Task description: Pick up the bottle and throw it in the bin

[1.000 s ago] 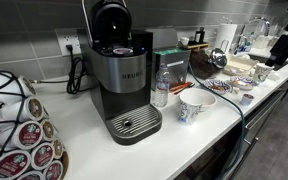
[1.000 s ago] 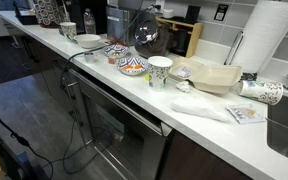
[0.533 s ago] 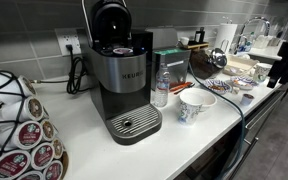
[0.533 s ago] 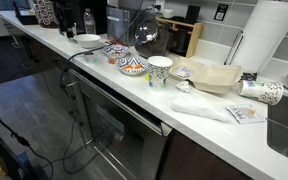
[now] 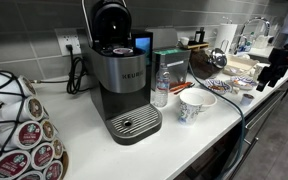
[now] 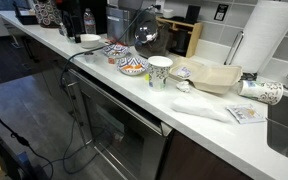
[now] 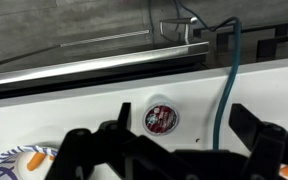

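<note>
The round coffee pod [image 7: 161,118] sits off-center between the open fingers, so my gripper should move down and slightly to the left in the wrist view around it next.
The small clear ribbed bottle [image 5: 161,88] stands upright on the white counter, right beside the black coffee machine [image 5: 121,75]. It also shows far off in an exterior view [image 6: 88,22]. My gripper [image 5: 272,65] hangs far from the bottle, over the cluttered end of the counter. In the wrist view the gripper [image 7: 181,140] is open and empty above the counter, with a coffee pod [image 7: 161,119] and a teal cable [image 7: 224,90] below it. A small metal bin is in view behind the bottle.
A white patterned paper cup [image 5: 193,106] stands near the bottle. Patterned bowls [image 6: 131,66], another cup [image 6: 159,71], a paper towel roll [image 6: 267,45] and a pod rack [image 5: 19,125] crowd the counter. The counter's front edge [image 6: 134,100] drops to the floor.
My gripper has moved down and a little toward the bottle's side of the counter. The bottle and cup have not moved.
</note>
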Controlling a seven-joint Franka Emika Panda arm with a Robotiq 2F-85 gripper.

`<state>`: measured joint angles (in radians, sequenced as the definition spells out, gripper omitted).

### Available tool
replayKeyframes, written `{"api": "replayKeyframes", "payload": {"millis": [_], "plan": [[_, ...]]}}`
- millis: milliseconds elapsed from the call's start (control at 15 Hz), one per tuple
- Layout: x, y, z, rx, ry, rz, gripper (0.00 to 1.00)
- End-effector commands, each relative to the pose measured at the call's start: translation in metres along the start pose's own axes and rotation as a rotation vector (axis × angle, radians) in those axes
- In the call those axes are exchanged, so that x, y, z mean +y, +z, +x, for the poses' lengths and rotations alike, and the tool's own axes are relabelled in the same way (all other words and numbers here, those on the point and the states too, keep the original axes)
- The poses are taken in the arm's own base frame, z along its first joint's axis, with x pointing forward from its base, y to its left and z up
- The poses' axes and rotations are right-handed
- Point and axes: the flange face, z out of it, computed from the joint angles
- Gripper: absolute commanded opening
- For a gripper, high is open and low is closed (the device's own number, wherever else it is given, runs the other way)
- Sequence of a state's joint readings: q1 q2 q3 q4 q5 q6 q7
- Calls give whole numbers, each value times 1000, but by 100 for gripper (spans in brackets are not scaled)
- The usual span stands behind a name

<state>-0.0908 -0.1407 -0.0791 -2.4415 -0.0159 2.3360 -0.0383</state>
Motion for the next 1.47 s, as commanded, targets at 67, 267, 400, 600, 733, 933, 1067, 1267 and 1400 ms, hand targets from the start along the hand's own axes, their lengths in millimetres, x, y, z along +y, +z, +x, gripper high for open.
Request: {"api": "replayKeyframes", "payload": {"millis": [67, 267, 400, 600, 733, 933, 1067, 1267, 1400], "plan": [[1, 36, 18, 28, 29, -34, 100], [2, 51, 26, 42, 39, -56, 100], [4, 58, 30, 48, 49, -74, 100], [6, 66, 34, 49, 62, -89, 93], [7, 70, 36, 43, 68, -93, 87], [7, 74, 38, 37, 71, -92, 65], [8, 76, 39, 37, 70, -88, 50], [8, 74, 39, 48, 67, -91, 27], [7, 65, 35, 60, 61, -94, 27]]}}
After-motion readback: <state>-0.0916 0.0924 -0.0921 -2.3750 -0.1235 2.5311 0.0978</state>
